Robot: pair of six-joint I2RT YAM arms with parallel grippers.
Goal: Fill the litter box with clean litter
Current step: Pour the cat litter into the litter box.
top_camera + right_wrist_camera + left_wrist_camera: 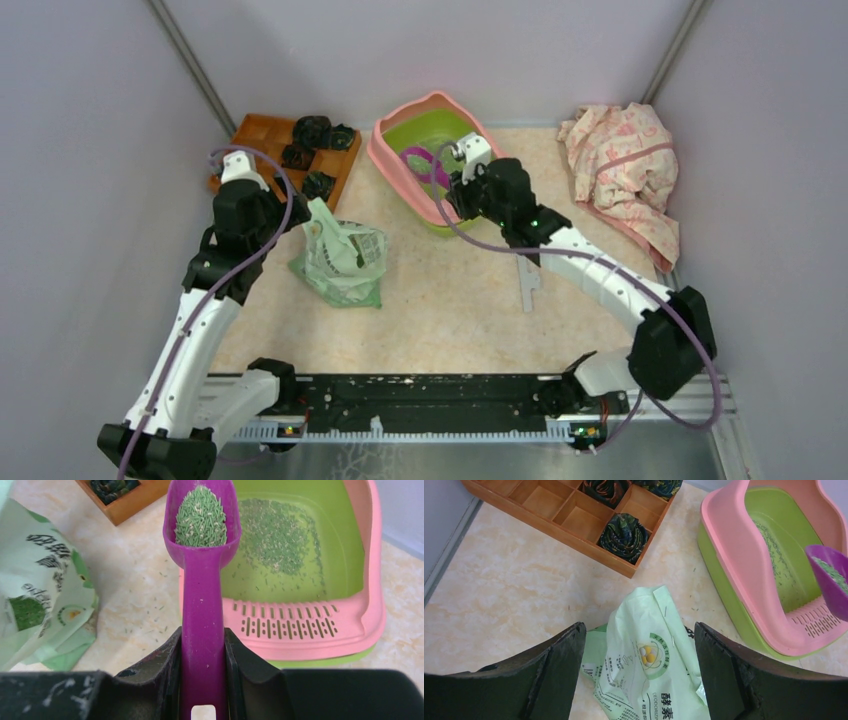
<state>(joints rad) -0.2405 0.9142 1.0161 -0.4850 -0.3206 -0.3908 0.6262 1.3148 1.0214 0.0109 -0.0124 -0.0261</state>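
Observation:
The scoop is piled with litter, so I will tip my right gripper over the litter box. Then I will lower it to the bare tabletop by the cloth and release there.
The litter box [385,160], a lime green basin with a pink rim [372,580] and a slotted grate, stands at the back centre. A thin patch of green litter [280,535] covers part of its floor. My right gripper [202,635] is shut on the handle of a purple scoop [202,595], which is heaped with litter [201,517]. The scoop's bowl hangs level over the left part of the box's floor. My left gripper [639,627] is open above the pale green litter bag [649,655]. The bag's raised top stands between the fingers and is not pinched.
An orange-brown compartmented tray [265,140] with dark rolled items [312,130] sits at the back left. A pink floral cloth [625,165] lies at the back right. A flat grey tool [527,280] lies under my right arm. Loose granules are scattered between the bag [340,260] and the box.

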